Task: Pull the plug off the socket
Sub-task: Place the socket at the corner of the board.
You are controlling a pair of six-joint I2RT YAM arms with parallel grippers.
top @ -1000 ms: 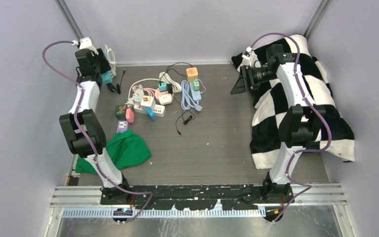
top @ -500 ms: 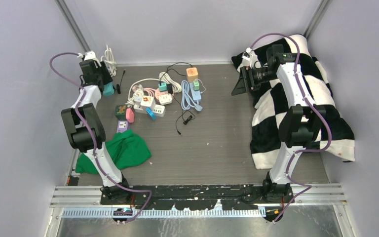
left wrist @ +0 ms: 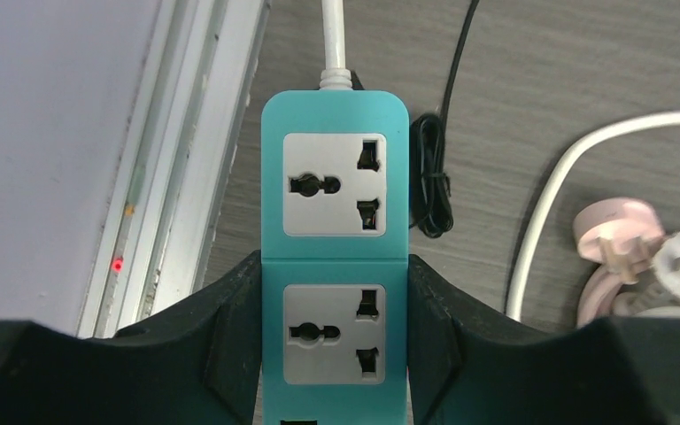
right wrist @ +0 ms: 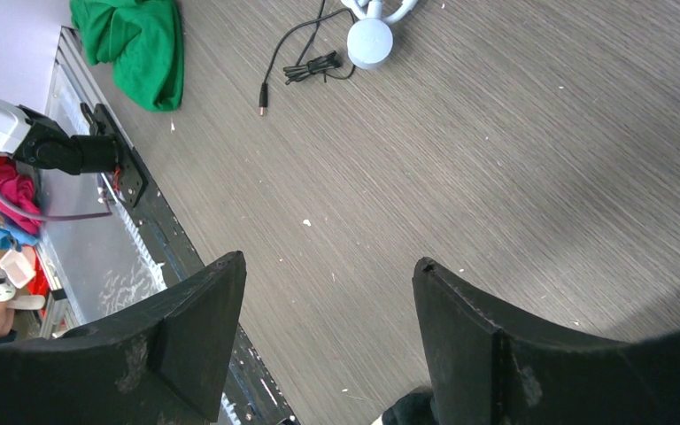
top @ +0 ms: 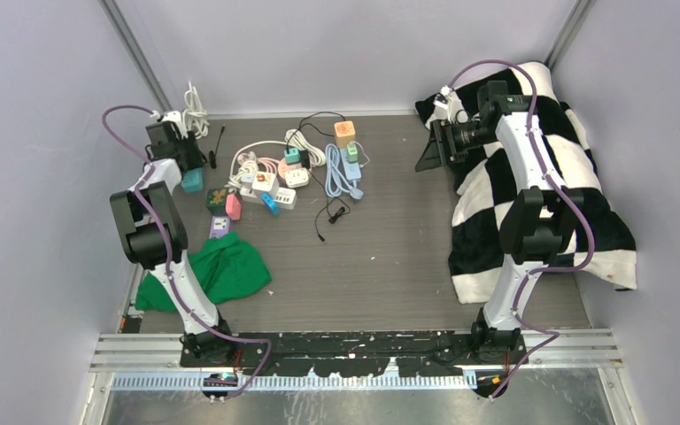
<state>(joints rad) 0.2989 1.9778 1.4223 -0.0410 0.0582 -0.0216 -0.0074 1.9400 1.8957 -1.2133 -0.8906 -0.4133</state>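
The teal socket strip should go down onto the bare tabletop [top: 196, 197] [left wrist: 241, 232] beside the wall next, and my left gripper will let go of it there. Both sockets that show are empty.
My left gripper [top: 189, 172] [left wrist: 334, 266] is shut on a teal socket strip [top: 193, 181] [left wrist: 335, 133] at the table's back left, close to the wall. The black fingers [left wrist: 239, 336] press both long sides of the strip. Its two grey sockets [left wrist: 334, 184] that show are empty, and a white cord [left wrist: 334, 40] leaves its far end. A pink plug [left wrist: 618, 241] lies loose on the table to the right, next to a white cord. My right gripper [top: 427, 150] [right wrist: 328, 261] hangs open and empty over bare table at the back right.
A heap of power strips, adapters and cords [top: 292, 173] lies mid-back, with an orange cube [top: 345, 133] behind it. A green cloth [top: 221, 270] lies front left and a checkered cloth [top: 540, 204] along the right side. A coiled black cable [left wrist: 431, 181] lies beside the teal strip.
The left arm has carried the teal strip down and nearer, towards the table by the left wall. The right arm has stayed still.
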